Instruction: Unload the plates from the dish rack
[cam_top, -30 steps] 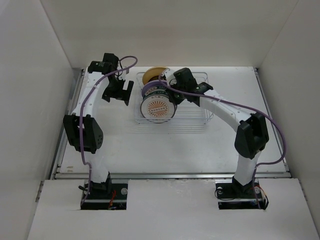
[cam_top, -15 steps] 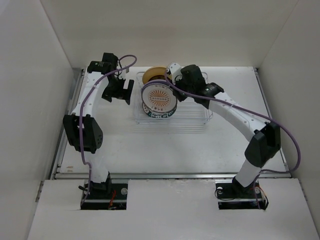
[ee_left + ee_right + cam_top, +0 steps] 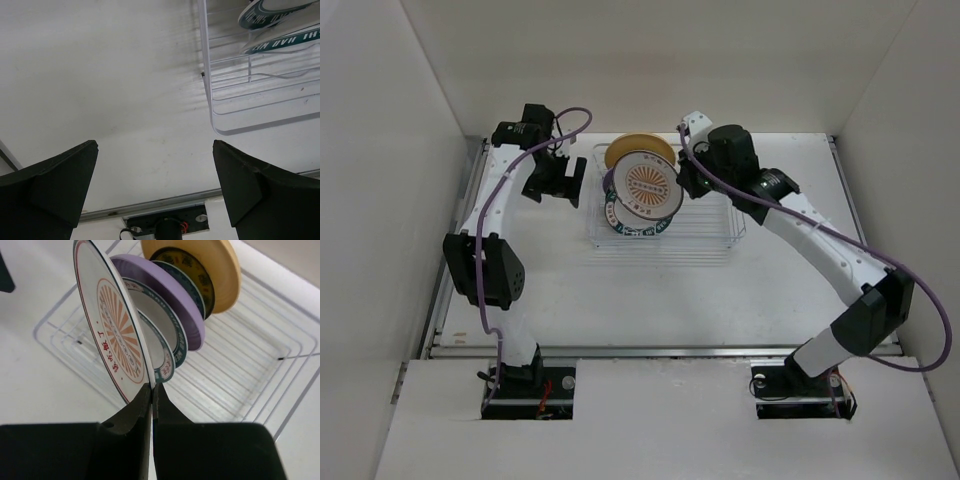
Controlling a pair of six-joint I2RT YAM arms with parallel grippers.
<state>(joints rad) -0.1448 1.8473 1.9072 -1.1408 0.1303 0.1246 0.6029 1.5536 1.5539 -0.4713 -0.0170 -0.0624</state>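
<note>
The bare tabletop between rack (image 3: pixel 710 232) and bar is behind and below my right gripper, so my right gripper will next pull the dark-rimmed plate back, lower it flat and let it go.
The dish rack (image 3: pixel 710 232) is a silver wire basket at the back middle of the table. A tan-yellow plate (image 3: pixel 638 147), a lilac plate (image 3: pixel 165 292) and teal-rimmed plates (image 3: pixel 628 224) stand upright in its left end. My right gripper (image 3: pixel 151 386) is shut on the rim of a dark-rimmed plate with an orange centre (image 3: pixel 652 186), held on edge above the rack and clear of its wires. My left gripper (image 3: pixel 556 181) hangs open and holds nothing, just left of the rack. In the left wrist view its jaws (image 3: pixel 154 150) frame bare table and the rack's corner (image 3: pixel 209 95).
White walls (image 3: pixel 410 200) close in the table on the left, back and right. A metal rail (image 3: pixel 660 350) runs along the near edge in front of the arm bases. Purple cables (image 3: pixel 570 118) loop off both arms. The rack's right half (image 3: pixel 260 355) holds no plates.
My right gripper has raised the orange-centred plate out of the rack and carried it up and to the right, the arm stretching out. The left arm has not moved.
</note>
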